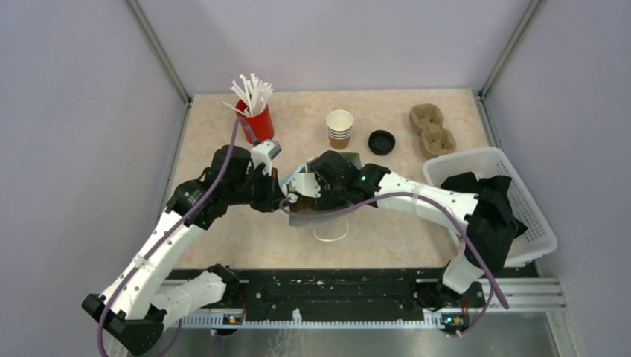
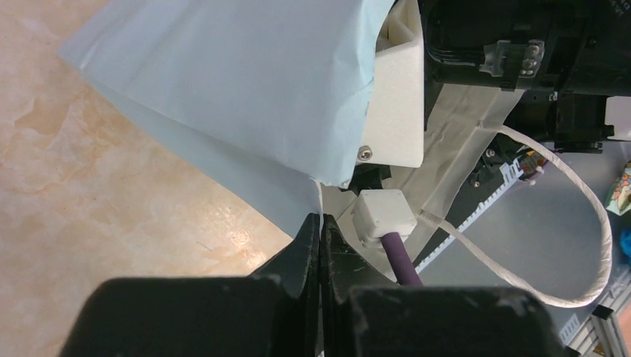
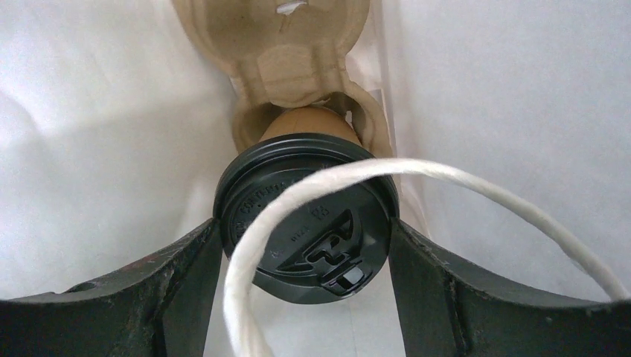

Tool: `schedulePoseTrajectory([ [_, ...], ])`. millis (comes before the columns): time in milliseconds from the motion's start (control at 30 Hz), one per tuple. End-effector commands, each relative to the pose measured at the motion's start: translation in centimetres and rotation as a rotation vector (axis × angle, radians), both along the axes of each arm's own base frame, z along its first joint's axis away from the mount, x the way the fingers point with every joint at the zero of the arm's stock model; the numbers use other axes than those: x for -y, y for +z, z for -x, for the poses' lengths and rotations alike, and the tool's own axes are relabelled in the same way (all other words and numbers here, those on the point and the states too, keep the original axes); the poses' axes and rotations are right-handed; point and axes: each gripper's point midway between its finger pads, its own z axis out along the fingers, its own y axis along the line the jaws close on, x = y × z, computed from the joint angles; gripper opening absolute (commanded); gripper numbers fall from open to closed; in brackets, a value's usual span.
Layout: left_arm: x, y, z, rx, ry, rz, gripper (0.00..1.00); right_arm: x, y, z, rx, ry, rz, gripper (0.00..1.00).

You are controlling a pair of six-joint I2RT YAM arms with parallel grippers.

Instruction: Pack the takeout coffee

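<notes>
The carrier's pocket lies below my right gripper with the cup leaning out, so next my right gripper should lower the black lid, bring it over that pocket, then release.
The takeout coffee, a brown cup under a black lid, sits in a pocket of a cardboard carrier inside a white paper bag. My right gripper reaches into the bag, its fingers pressed on both sides of the lid. A white string handle loops across the lid. My left gripper is shut on the bag's thin edge. In the top view the bag stands at the table's middle between both grippers, and the coffee is hidden there.
A red cup of white straws stands at the back left. A stack of lidless brown cups, a loose black lid and a second cardboard carrier lie at the back. A white basket is at the right.
</notes>
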Motion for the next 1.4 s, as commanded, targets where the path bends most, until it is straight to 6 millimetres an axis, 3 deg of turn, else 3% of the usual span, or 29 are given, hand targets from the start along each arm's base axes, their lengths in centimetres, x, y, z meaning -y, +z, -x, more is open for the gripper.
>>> schedulePoseTrajectory([
  [0, 0.3, 1.4, 0.6, -0.033, 0.006, 0.027, 0.0, -0.3, 0.0, 4.2, -0.195, 0.014, 0.005, 0.46],
  [167, 0.2, 1.4, 0.3, -0.085, 0.035, 0.005, 0.0, 0.1, -0.6, 5.4, -0.244, 0.014, 0.031, 0.47],
  [567, -2.6, 0.8, -2.6, -0.107, 0.23, -0.14, 0.0, -0.4, -3.7, 5.2, -0.316, 0.032, 0.088, 0.49],
  [767, -3.5, 1.0, -4.0, -0.07, 0.279, -0.189, 0.04, -0.4, -4.0, 4.9, -0.336, 0.082, 0.121, 0.5],
  [1067, -4.3, 3.1, -5.7, 0.041, 0.285, -0.233, 0.26, 0.2, -5.5, 4.6, -0.372, 0.175, 0.181, 0.53],
  [1367, -5.6, 7.8, -5.9, 0.226, 0.284, -0.225, 0.52, 0.1, -7.6, 3.2, -0.41, 0.158, 0.196, 0.51],
])
